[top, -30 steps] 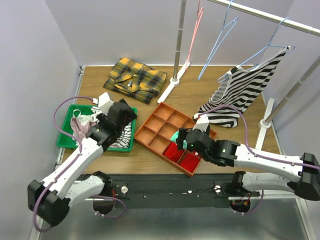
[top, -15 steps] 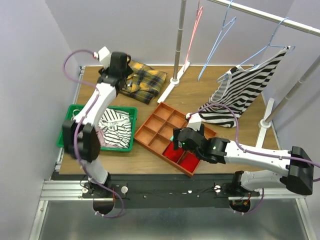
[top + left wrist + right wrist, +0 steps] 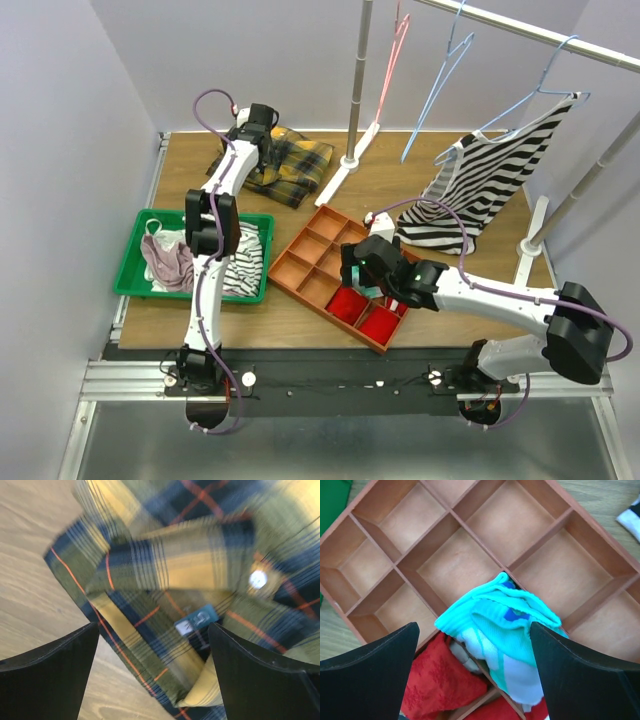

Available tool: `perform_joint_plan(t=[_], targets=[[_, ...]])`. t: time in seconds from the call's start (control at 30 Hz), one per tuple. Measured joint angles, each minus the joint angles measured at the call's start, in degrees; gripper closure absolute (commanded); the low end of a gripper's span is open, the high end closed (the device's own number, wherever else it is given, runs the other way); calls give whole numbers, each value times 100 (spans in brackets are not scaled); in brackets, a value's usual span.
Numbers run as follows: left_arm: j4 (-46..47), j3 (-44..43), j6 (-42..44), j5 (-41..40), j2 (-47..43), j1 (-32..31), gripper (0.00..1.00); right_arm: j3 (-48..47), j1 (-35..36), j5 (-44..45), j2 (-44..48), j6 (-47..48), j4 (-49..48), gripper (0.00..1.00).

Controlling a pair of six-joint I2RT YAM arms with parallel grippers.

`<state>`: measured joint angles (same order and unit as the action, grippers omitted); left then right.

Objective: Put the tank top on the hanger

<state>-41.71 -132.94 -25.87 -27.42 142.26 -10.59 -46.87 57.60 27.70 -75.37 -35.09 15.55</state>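
Observation:
The left gripper should next go down onto the yellow plaid shirt's fold beside the small blue label, since that fold is between the gripper's open fingers.
The zebra-striped tank top hangs by one shoulder from the pale lavender-blue hanger on the rail at the right; its hem rests on the table. My left gripper is far from it at the back left. It is open and empty just above the yellow plaid shirt. My right gripper is open and empty over the brown divided tray, above a turquoise sock.
A pink hanger and a sky-blue hanger hang on the rail by the rack post. A green tray at the left holds a white striped cloth and a pinkish cloth. Red cloths fill the divided tray's near compartments.
My left arm swung from the green tray to the far back, over the plaid shirt. My right gripper moved a little left and farther over the divided tray.

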Motion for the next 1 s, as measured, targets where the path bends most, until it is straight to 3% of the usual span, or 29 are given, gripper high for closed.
perform_joint_plan(t=[0.1,0.23,0.4,0.5,0.6,0.63,0.83,1.0], targets=[[-219,37,-13,280,31,68,2,0,-184,-310,-70,92,-162,0],[-269,70,-155,455,31,151,17,-59,-299,-557,-201,166,-262,0],[-437,140,-514,800,76,258,27,-197,-330,-796,-380,229,-330,0],[-459,184,-758,1027,179,341,44,-282,-334,-905,-492,262,-363,0],[-240,413,-981,1176,129,396,79,-378,-337,-1016,-603,269,-396,0],[-109,568,-1069,1237,59,415,98,-415,-334,-1067,-636,275,-398,0],[378,1471,-1502,1318,-439,612,100,-525,-361,-1211,-758,323,-407,0],[916,2940,-1947,1233,-1311,979,100,-601,-398,-1268,-868,367,-413,0]])
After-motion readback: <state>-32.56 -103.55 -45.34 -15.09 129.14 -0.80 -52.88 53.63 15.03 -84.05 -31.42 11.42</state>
